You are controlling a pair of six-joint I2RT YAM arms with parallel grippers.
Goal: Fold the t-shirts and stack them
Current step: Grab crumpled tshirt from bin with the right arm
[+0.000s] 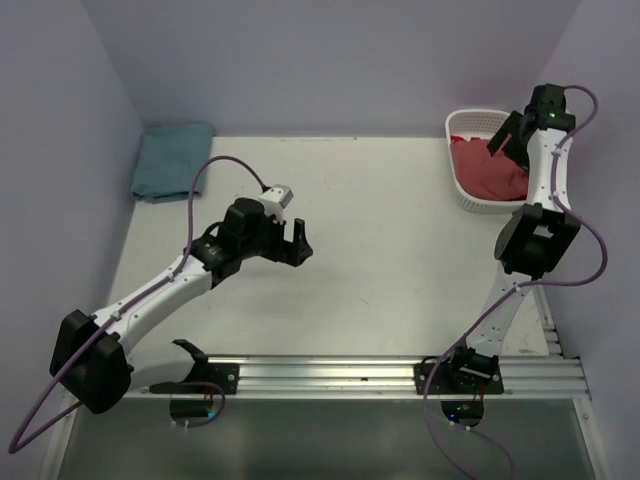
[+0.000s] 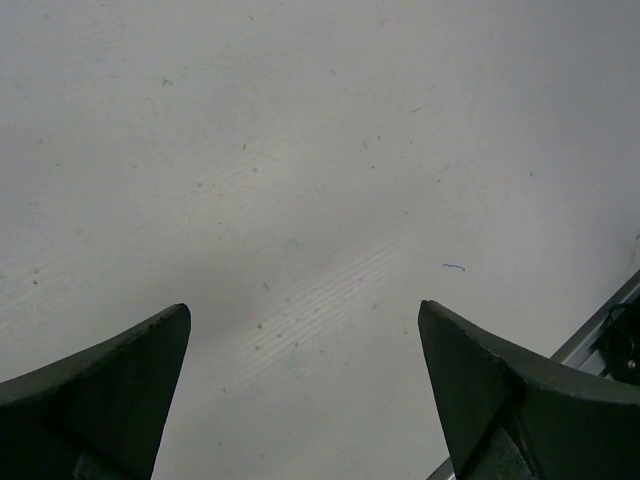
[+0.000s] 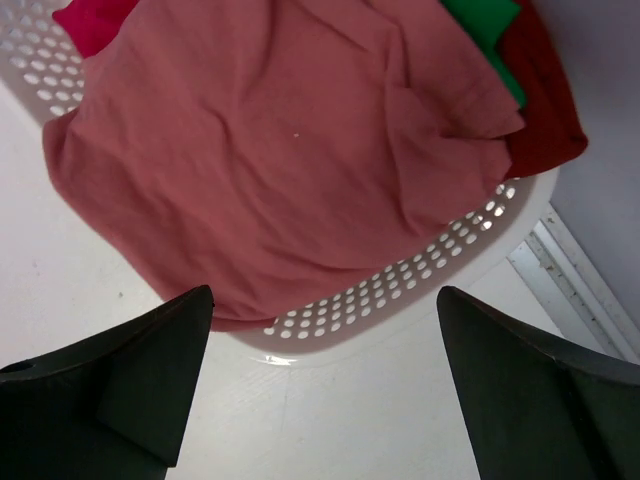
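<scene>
My right gripper moves down and closes on the faded brick-red t-shirt's near part next, as it lies below, on top in the basket (image 3: 400, 290) over the green shirt.
A faded brick-red t-shirt (image 3: 280, 160) fills the white basket (image 3: 400, 290) and drapes over its near rim; it also shows in the top view (image 1: 487, 170). A green shirt (image 3: 485, 30) and brighter red shirts (image 3: 545, 110) lie under it. A folded teal-blue t-shirt (image 1: 173, 160) lies at the far left corner. My right gripper (image 3: 325, 330) is open and empty, hovering above the basket's near rim; in the top view (image 1: 507, 138) it sits over the basket. My left gripper (image 2: 303, 340) is open and empty over bare table; in the top view (image 1: 293, 243) it is left of centre.
The basket (image 1: 465, 190) stands at the table's far right corner by the wall. A metal rail (image 1: 400, 375) runs along the near edge. A strip of rail (image 2: 610, 330) shows at the right of the left wrist view.
</scene>
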